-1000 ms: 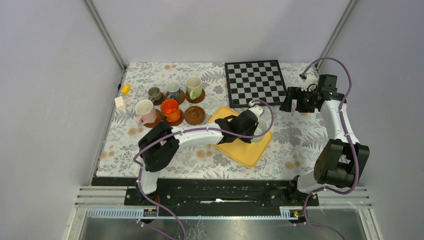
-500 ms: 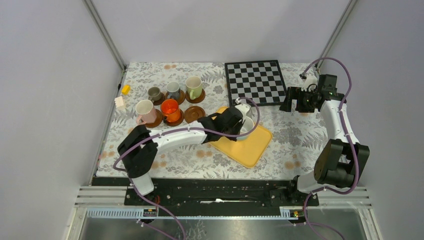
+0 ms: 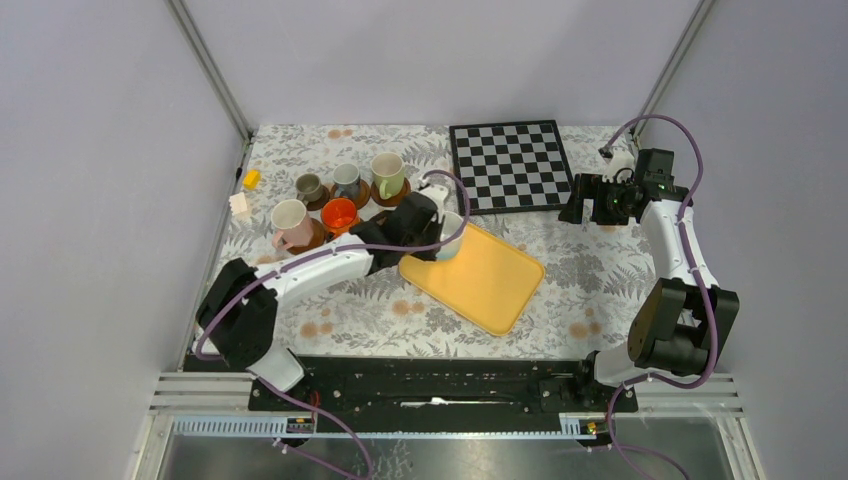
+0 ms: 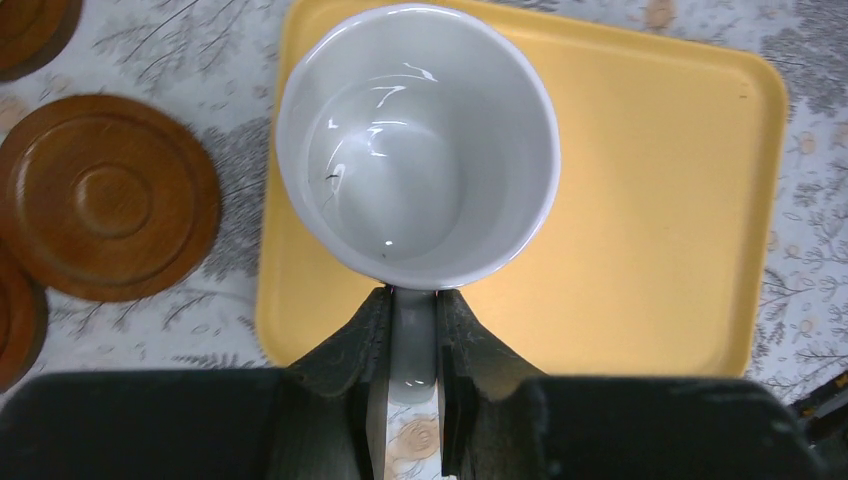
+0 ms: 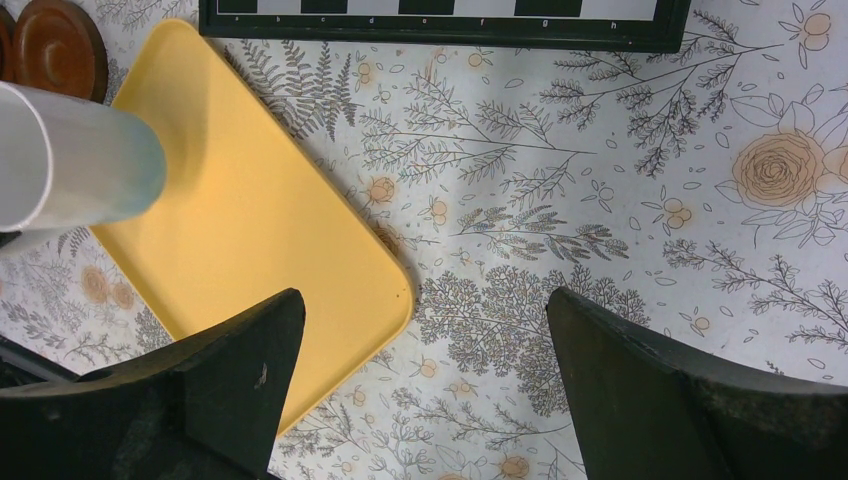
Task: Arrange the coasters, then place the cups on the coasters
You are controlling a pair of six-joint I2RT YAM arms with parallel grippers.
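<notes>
The brown coaster (image 4: 105,195) beside the tray is empty. My left gripper should go left in the top view next, lower the cup onto it and let go.
My left gripper (image 4: 412,295) is shut on the handle of the white cup (image 4: 415,140), which hangs upright over the left end of the yellow tray (image 4: 650,200). In the top view the gripper (image 3: 432,225) and the cup (image 3: 448,236) are at the tray's far-left corner. An empty brown coaster (image 4: 105,195) lies just left of the tray. Behind it, the pale green cup (image 3: 387,172), blue-grey cup (image 3: 346,180), grey-brown cup (image 3: 309,187), pinkish cup (image 3: 290,222) and orange-red cup (image 3: 339,213) each stand on a coaster. My right gripper (image 3: 590,200) is open and holds nothing.
A chessboard (image 3: 510,165) lies at the back, right of centre. A small yellow block (image 3: 251,179) and a white block (image 3: 239,204) sit near the left edge. Grey walls close in both sides. The right gripper (image 5: 422,300) hovers over the flowered cloth beside the tray (image 5: 250,220).
My left arm has carried the white cup leftward from the right end of the tray to its far-left corner, nearer the coasters. The right arm has not moved.
</notes>
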